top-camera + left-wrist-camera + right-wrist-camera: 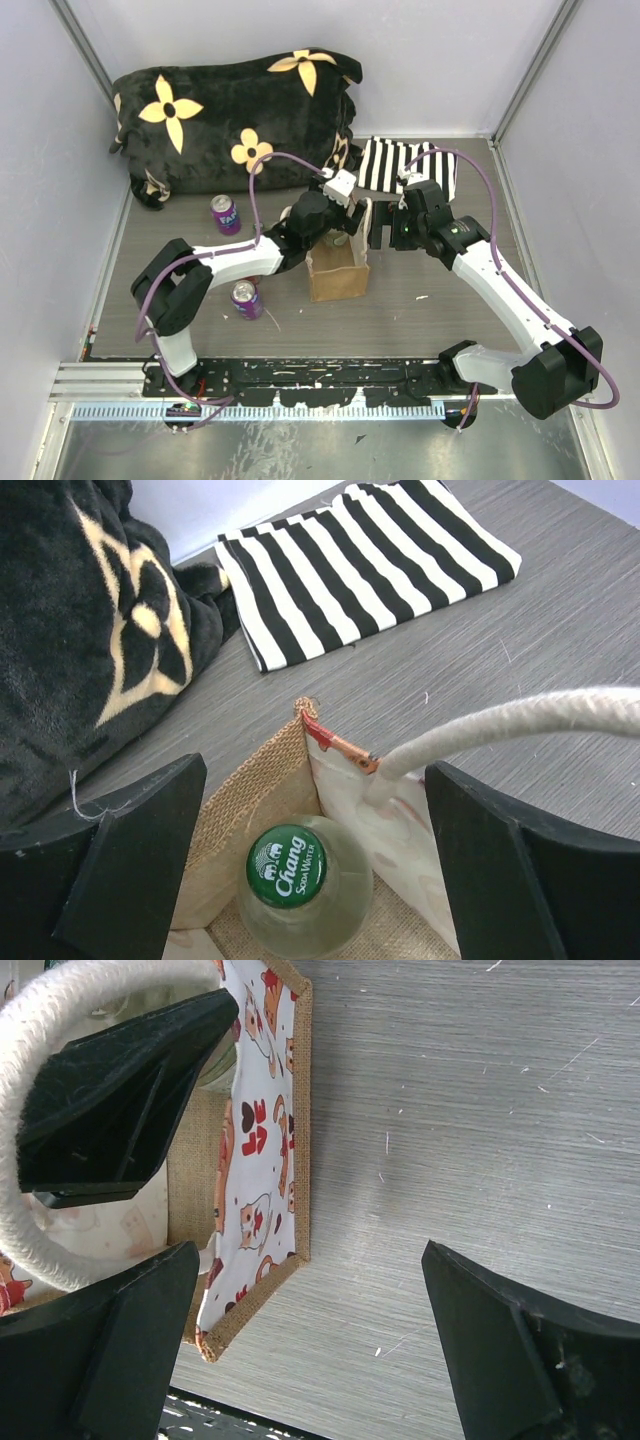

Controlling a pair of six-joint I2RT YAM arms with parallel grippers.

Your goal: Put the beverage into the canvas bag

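With the bottle bagged, my left gripper comes down next into the gap between bag (337, 272) and purple cans, which lies to its left in the top view.
The tan canvas bag (337, 272) stands open in the middle of the table. A clear glass bottle with a green Chang soda water cap (288, 865) stands upright inside it. My left gripper (338, 222) hovers just above the bag's mouth, open, its fingers either side of the bottle and apart from it (312, 785). My right gripper (383, 226) is open at the bag's right side (310, 1260), over bare table beside the printed front (255, 1130). The cream handle (20, 1050) loops up around the left gripper's finger. Two purple cans (225, 213) (246, 298) stand left of the bag.
A black-and-white striped cloth (405, 165) lies flat behind the bag, also in the left wrist view (360, 565). A big black cushion with yellow flowers (230, 110) fills the back left. Grey walls enclose the table on three sides.
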